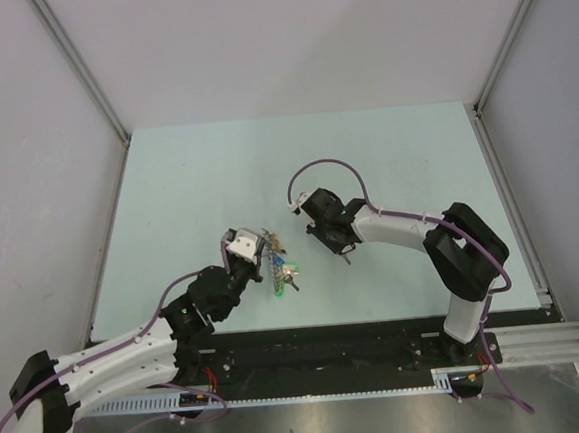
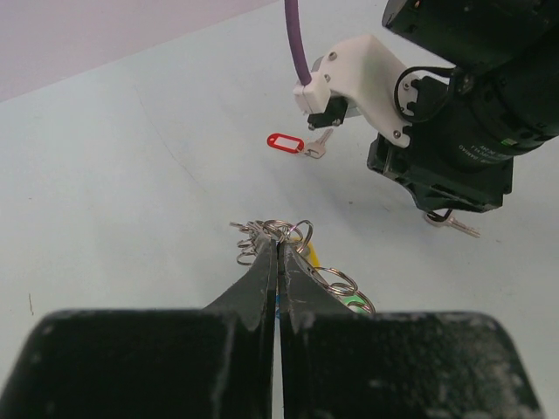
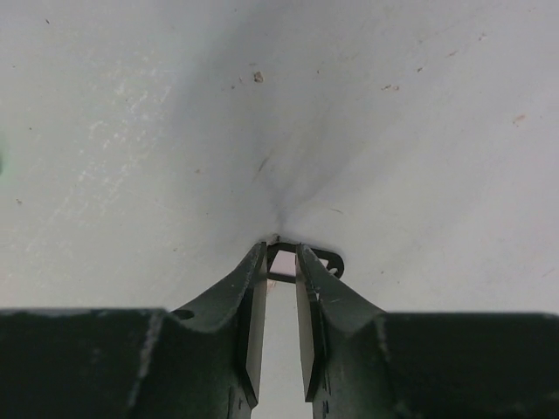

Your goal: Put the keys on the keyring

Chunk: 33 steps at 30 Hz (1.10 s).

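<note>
One finger is over the pale label, so my right gripper rises slightly next, then moves down at the key (image 2: 455, 226) end of the black tag (image 3: 333, 261).
My left gripper (image 2: 279, 246) is shut on the keyring (image 2: 281, 230), a cluster of metal rings held close to the table. A green tag (image 2: 354, 302) hangs off it. From above, this bunch (image 1: 280, 267) sits at the left gripper's (image 1: 260, 249) tip. My right gripper (image 3: 281, 250) points down at the table, its jaws a narrow gap apart. A black key tag (image 3: 333, 261) lies flat under its fingertips. That tag's silver key (image 2: 455, 226) sticks out below the right wrist. Another key, with a red tag (image 2: 285, 141), lies on the table beyond.
The right arm's wrist (image 2: 454, 131) looms close to the right of the keyring, with a purple cable (image 1: 326, 165) looping above it. The pale green mat (image 1: 216, 172) is bordered by grey walls and a metal rail (image 1: 514, 199) on the right.
</note>
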Available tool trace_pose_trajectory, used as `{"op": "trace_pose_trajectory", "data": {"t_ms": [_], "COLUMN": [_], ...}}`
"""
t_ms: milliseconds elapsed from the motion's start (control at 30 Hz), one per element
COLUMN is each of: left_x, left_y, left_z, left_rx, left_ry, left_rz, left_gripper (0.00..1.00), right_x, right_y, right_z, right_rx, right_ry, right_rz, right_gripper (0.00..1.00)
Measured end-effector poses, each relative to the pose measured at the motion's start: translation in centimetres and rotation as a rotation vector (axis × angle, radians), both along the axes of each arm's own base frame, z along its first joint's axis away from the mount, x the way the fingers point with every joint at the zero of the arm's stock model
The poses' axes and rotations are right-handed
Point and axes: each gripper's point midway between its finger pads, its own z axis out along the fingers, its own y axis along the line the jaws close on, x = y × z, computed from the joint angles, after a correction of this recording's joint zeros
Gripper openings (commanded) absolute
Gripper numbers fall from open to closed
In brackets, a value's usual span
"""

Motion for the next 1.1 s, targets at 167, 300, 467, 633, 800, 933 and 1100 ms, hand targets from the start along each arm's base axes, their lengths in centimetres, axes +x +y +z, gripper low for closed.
{"op": "trace_pose_trajectory", "data": {"t_ms": [167,300,467,633,800,933,1100], "left_x": [0.0,0.0,0.0,0.0,0.0,0.0,0.0], "left_y": [0.0,0.0,0.0,0.0,0.0,0.0,0.0], "left_z": [0.0,0.2,0.2,0.2,0.2,0.2,0.2], "left_rx": [-0.004,-0.009,-0.009,-0.009,-0.011,-0.012,-0.012], "left_ry": [-0.003,-0.006,-0.006,-0.006,-0.008,-0.008,-0.008], "left_rz": [0.0,0.0,0.0,0.0,0.0,0.0,0.0], "left_gripper": [0.0,0.01,0.0,0.0,0.0,0.01,0.01], "right_x": [0.0,-0.8,-2.0,-2.5,-1.9,-1.6,-1.5], "right_y": [0.0,-0.8,-1.6,-1.3,-0.1,0.7,1.0], "right_z": [1.4,2.0,0.8,0.1,0.7,0.5,-0.1], "right_rx": [0.054,0.111,0.158,0.177,0.214,0.229,0.226], "right_ry": [-0.024,-0.039,-0.042,-0.056,-0.098,-0.113,-0.109], "right_rz": [-0.015,-0.017,-0.008,0.007,0.023,0.032,0.035], "right_gripper": [0.25,0.25,0.25,0.26,0.25,0.24,0.22]}}
